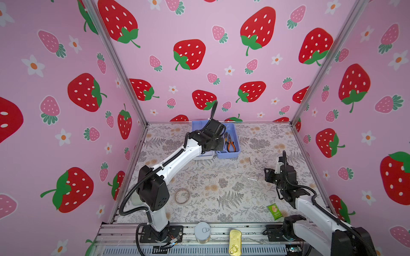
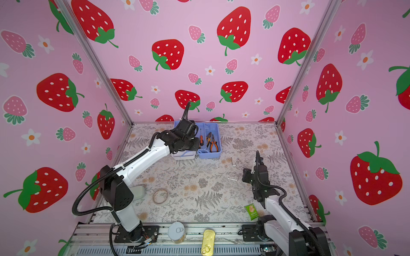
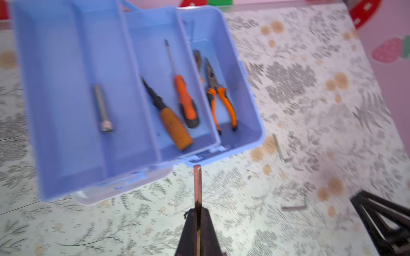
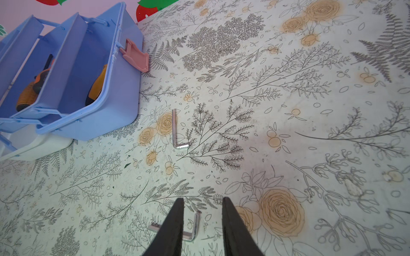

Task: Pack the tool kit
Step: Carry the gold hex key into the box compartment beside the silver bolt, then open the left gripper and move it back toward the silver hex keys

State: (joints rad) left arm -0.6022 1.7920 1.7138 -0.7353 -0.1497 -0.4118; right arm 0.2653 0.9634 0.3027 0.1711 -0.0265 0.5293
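The tray's outermost slot (image 1: pixel 196 126) is empty, so my left gripper needs to move across the kit (image 1: pixel 230 153) past the bolt and lower over that slot to let go of the thin hex key.
The tool kit (image 1: pixel 230 153) stands open at the back of the table, its light blue trays (image 3: pixel 66 99) spread out. In the trays lie a bolt (image 3: pixel 102 108), two screwdrivers (image 3: pixel 185 97) and orange-handled pliers (image 3: pixel 221 99). My left gripper (image 3: pixel 197 209) is shut on a thin hex key (image 3: pixel 197 184) that sticks out toward the kit's near edge. Seen in both top views, that arm's wrist covers the kit's left part. My right gripper (image 4: pixel 203 201) is open, low over a hex key (image 4: pixel 193 230) lying on the table. Another hex key (image 4: pixel 176 130) lies nearer the kit.
The kit's white lid (image 4: pixel 33 146) and pink latch (image 4: pixel 135 57) show at its sides. A tape ring (image 1: pixel 182 196), a green packet (image 1: pixel 274 211), a round grey tin (image 1: pixel 202 231), a yellow tin (image 1: pixel 235 241) and a pale green case (image 2: pixel 138 191) lie nearer the front.
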